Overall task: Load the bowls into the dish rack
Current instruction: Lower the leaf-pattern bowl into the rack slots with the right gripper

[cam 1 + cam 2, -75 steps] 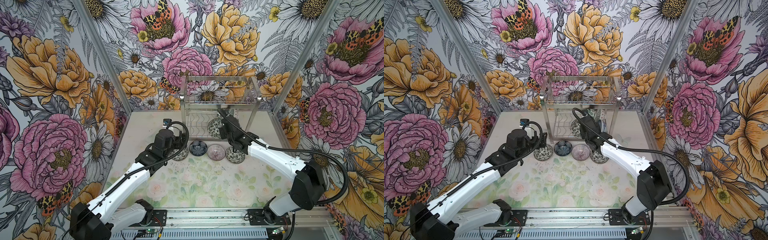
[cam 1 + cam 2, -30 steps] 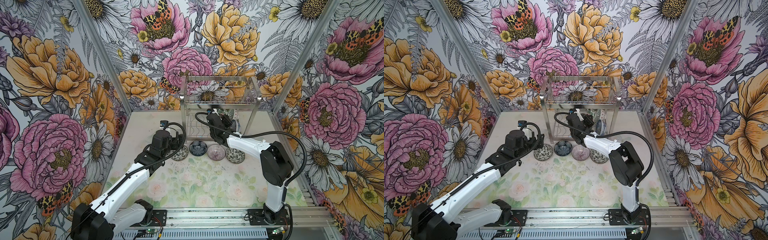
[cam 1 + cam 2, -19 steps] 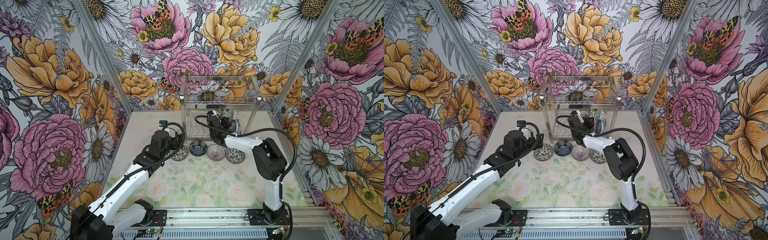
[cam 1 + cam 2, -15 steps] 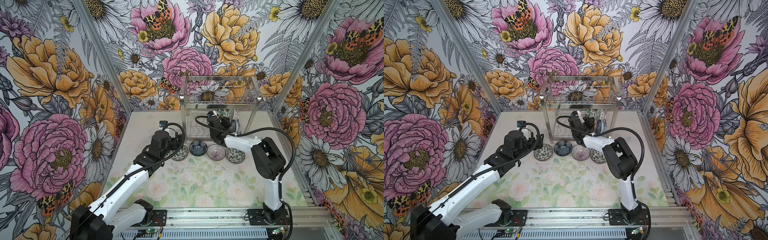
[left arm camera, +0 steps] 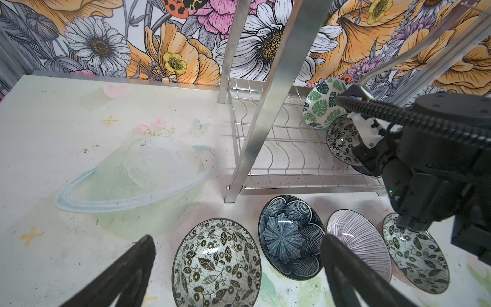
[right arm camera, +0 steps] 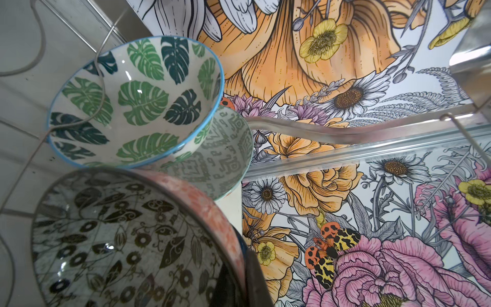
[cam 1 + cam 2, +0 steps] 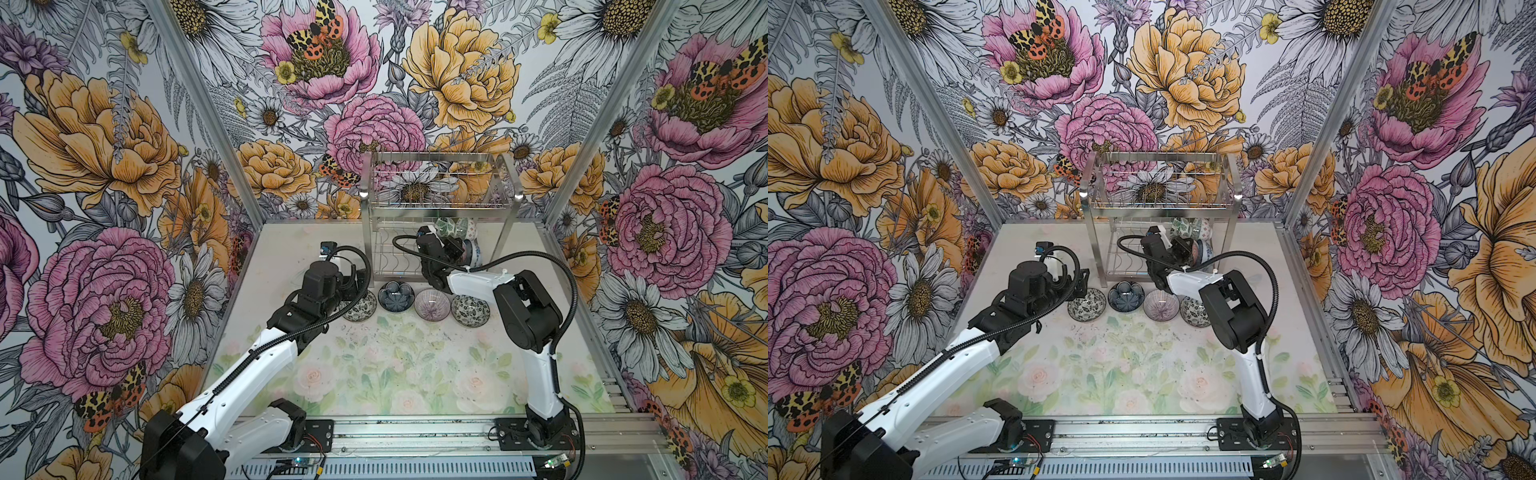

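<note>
My right gripper stays nearly still in the dish rack's lower shelf and releases the black-white floral bowl's rim (image 6: 221,246) next, because the floral bowl stands on edge beside the green leaf bowl (image 6: 138,106).
The steel dish rack (image 7: 440,204) (image 7: 1158,205) stands at the back. My right gripper (image 7: 460,254) (image 7: 1187,252) (image 6: 239,268) reaches into its lower tier, shut on the rim of a black-white floral bowl (image 6: 119,239) (image 5: 341,141) held on edge. Beside it a green leaf bowl (image 6: 138,106) (image 7: 446,226) and a grey-green patterned bowl (image 6: 225,159) lean in the dividers. Several bowls lie in a row before the rack: black-white floral (image 7: 359,309) (image 5: 215,263), blue (image 7: 396,295), pink-lined (image 7: 432,304), black-white floral (image 7: 470,310). My left gripper (image 5: 236,273) (image 7: 358,286) hangs open over the leftmost one.
The rack's front left post (image 5: 265,119) rises close to my left gripper. My right arm (image 5: 438,164) crosses above the right end of the bowl row. Flowered walls (image 7: 124,166) close in the table (image 7: 374,374) on three sides.
My right gripper has shifted the black-white floral bowl slightly to the right within the rack's lower tier, the arm lowering. The left arm has barely moved.
</note>
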Robot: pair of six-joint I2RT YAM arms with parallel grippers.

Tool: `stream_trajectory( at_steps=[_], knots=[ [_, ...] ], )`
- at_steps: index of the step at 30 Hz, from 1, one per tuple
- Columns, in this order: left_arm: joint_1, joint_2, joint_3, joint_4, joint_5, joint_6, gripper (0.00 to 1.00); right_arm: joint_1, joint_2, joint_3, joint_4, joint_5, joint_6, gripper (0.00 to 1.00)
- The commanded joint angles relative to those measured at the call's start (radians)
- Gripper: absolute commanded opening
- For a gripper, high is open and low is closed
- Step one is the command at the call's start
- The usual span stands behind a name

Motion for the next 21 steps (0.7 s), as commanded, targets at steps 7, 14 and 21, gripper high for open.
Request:
stream_trajectory(
  at_steps=[7,14,21],
  knots=[
    [0.009,-0.007,-0.016,0.009,0.019,0.01,0.99,0.011,0.046,0.058,0.013,0.012,-0.003,0.0],
    [0.01,-0.032,-0.03,0.0,0.017,0.006,0.99,0.026,0.04,0.065,-0.046,-0.012,0.061,0.01],
    [0.013,-0.052,-0.034,-0.011,0.018,0.005,0.99,0.041,0.027,0.085,-0.13,-0.038,0.144,0.06]
  ],
)
